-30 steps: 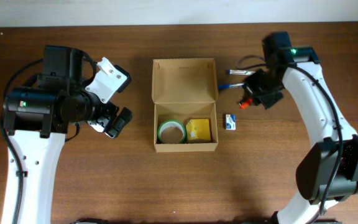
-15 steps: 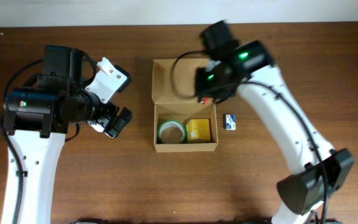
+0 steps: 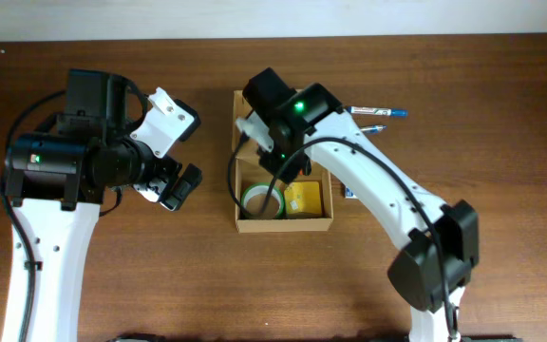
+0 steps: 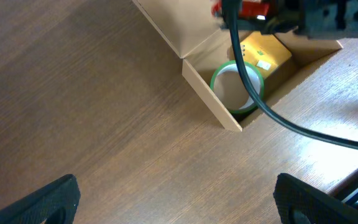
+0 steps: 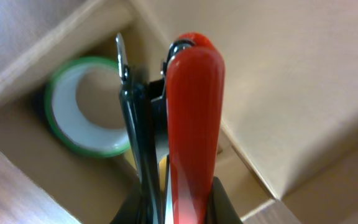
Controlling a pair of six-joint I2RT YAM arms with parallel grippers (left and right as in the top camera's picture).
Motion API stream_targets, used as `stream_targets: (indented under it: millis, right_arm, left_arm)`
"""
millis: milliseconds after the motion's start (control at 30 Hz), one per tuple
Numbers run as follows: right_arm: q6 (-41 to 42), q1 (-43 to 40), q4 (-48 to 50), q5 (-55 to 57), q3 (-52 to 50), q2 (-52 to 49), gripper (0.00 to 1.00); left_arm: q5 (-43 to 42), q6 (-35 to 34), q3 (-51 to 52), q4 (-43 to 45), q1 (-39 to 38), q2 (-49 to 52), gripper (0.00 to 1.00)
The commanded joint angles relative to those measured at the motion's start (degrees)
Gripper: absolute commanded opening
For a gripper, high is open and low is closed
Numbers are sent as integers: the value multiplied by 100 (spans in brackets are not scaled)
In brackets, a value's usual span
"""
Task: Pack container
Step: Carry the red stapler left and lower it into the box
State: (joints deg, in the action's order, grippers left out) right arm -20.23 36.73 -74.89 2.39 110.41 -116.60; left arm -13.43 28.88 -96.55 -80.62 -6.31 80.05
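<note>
My right gripper should next bring the stapler-like tool down there, turned so that it is parallel to the side of the container by the lid.
The container (image 3: 283,225) is an open tan cardboard box in the table's middle, its flap lid lying back. Inside are a green tape roll (image 3: 262,200) and a yellow packet (image 3: 303,199). My right gripper (image 5: 185,199) hovers over the box, shut on a red and black stapler-like tool (image 5: 194,112); the tool points down toward the tape roll (image 5: 89,106). My left gripper (image 4: 176,199) stands wide open over bare wood left of the container (image 4: 219,115), holding nothing. In the left wrist view the red tool (image 4: 247,9) shows above the tape roll (image 4: 237,87).
Two blue pens (image 3: 378,112) lie on the table right of the lid. A small blue-and-white item (image 3: 348,193) peeks out beside the box's right wall. The right arm's black cable (image 4: 272,115) hangs across the box. The left arm (image 3: 84,157) stays at the far left.
My right arm has swung left from the pens' area to above the open box, carrying the red tool. The left arm has not moved.
</note>
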Motion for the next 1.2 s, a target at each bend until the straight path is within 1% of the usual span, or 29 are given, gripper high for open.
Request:
stream_targets:
  millis: [0,133,200,433,533,900,933,1000,1067,1133,1167]
  right_arm:
    - [-1346,-2,-197,70,-26,-192,4]
    - [-1906,-4,-205,70,-26,-428,4]
    - [-2052,-2,-101,70,-26,-542,4]
    - [-2055,-4,507,98,-26,-857,4]
    - [-2199,-4,673,120,-26,-975,4]
    - [-2201,-4,833,133,-26,-1128,4]
    - [-2201,-4,833,136,-26,-1128,5]
    - [-2199,-4,831,133,-26,-1128,16]
    - [-2197,-4,828,133,-26,-1128,21]
    - [-2194,-2,807,136,-26,-1128,28]
    - [-2192,-2,800,133,-26,-1128,30]
  left_arm:
    - [-22,74,-83,0,9,-26,100]
    - [-22,74,-83,0,9,-26,99]
    - [-22,74,-83,0,9,-26,100]
    - [-22,74,-83,0,9,-26,100]
    - [-22,74,-83,0,9,-26,100]
    - [-22,74,-83,0,9,-26,100]
    - [-22,72,-83,2,9,-26,100]
    - [-22,74,-83,0,9,-26,100]
    - [-22,74,-83,2,9,-26,100]
    - [-22,74,-83,0,9,-26,100]
    - [-22,74,-83,0,9,-26,100]
